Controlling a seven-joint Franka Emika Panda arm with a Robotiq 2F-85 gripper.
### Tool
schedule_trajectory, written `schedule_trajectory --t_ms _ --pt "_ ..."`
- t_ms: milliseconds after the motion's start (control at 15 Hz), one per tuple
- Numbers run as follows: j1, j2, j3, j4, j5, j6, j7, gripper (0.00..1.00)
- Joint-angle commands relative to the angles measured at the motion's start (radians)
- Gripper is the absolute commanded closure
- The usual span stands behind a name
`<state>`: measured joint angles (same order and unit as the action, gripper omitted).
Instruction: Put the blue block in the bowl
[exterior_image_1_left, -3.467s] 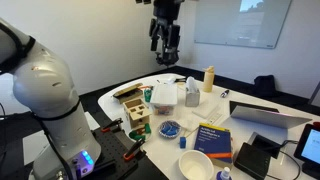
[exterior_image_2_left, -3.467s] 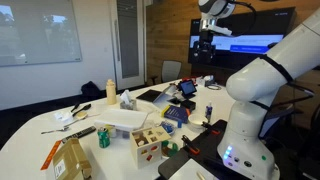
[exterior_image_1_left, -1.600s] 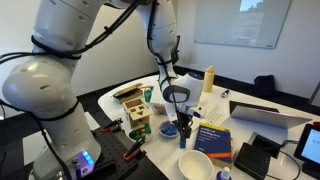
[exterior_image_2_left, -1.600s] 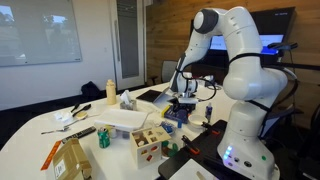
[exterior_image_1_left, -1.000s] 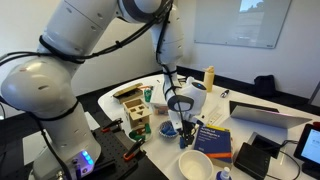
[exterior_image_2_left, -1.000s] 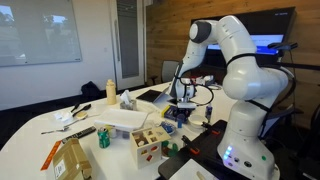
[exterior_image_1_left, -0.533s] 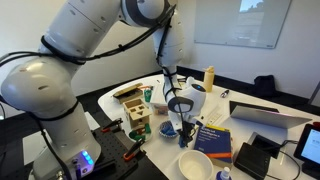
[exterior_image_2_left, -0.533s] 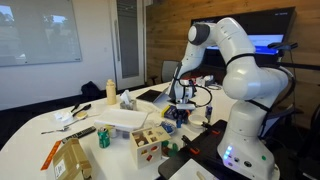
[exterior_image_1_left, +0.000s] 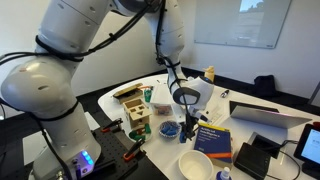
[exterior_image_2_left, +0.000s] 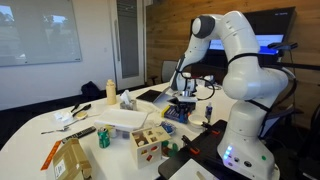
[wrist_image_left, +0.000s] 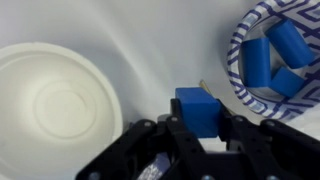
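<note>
The empty white bowl (exterior_image_1_left: 197, 167) (wrist_image_left: 60, 108) is down and to the left in the wrist view, so my gripper needs to move that way next and let go of the block inside it.
In the wrist view a blue block (wrist_image_left: 197, 106) sits clamped between the black fingers (wrist_image_left: 238, 130) of my gripper (wrist_image_left: 199, 122), which is shut on it. The block hangs above the white table. The plain white bowl (wrist_image_left: 55, 100) lies empty to the left of it, and a blue-patterned dish (wrist_image_left: 236, 62) holding more blue blocks lies to the right. In an exterior view my gripper (exterior_image_1_left: 187, 119) hovers a little above the table between the dish (exterior_image_1_left: 170, 129) and the book, with the bowl (exterior_image_1_left: 195, 166) nearer the table's front edge.
A blue book (exterior_image_1_left: 214, 139) lies beside the bowl. A wooden shape-sorter box (exterior_image_1_left: 136, 112), a white container (exterior_image_1_left: 164, 95), a yellow bottle (exterior_image_1_left: 208, 79) and a laptop (exterior_image_1_left: 268, 117) stand around. The robot's base (exterior_image_1_left: 76, 158) fills the left side.
The gripper came down and closed on a blue block at the dish, shifting a little toward the book.
</note>
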<state>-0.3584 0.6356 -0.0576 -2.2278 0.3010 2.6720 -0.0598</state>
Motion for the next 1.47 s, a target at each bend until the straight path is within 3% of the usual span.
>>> schedule_trajectory --t_ms 0,467,1000,1400 --pt "0.026 -0.179 -0.071 -0.091 -0.015 -0.044 0.062 0.91" --pt "-0.027 -0.127 -0.166 -0.042 0.010 -0.007 0.097 0.91" --pt "-0.081 0.015 -0.141 -0.026 0.024 0.115 0.081 0.91" --pt "-0.137 0.102 -0.099 0.025 0.031 0.134 0.077 0.91"
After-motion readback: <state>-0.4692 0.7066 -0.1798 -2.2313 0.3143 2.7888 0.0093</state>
